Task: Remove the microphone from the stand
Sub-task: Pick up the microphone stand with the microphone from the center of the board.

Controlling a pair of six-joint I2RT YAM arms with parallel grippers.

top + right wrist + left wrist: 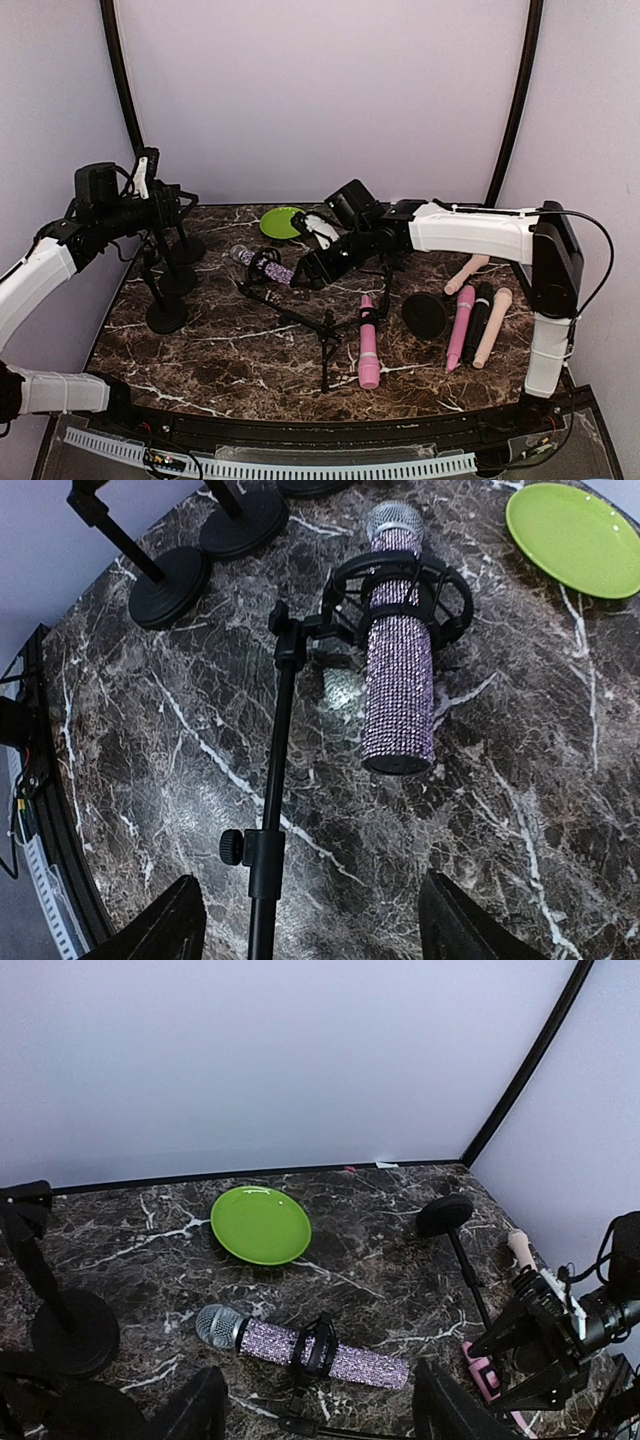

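Note:
The stand's knobbed collar (286, 315) (265, 863) sits below and back. My right gripper moves down and back next until its open fingers straddle that collar, clear of the microphone.
A glittery purple microphone (264, 263) (300, 1345) (398, 670) with a silver mesh head sits in the black ring clip (400, 595) of a stand (300, 320) (275, 780) that lies flat on the marble table. My right gripper (310, 268) (310, 930) hovers just behind the microphone's tail end, open, with nothing between its fingers. At the table's far left my left gripper (180, 198) (320, 1415) hangs high, open and empty. It faces the microphone from a distance.
A green plate (282, 222) (261, 1224) lies at the back. Black stands with round bases (167, 315) (165, 585) crowd the left side. Pink microphones (368, 345) (460, 325), a black one (478, 320), beige ones (493, 325) and a round base (425, 315) lie at the right.

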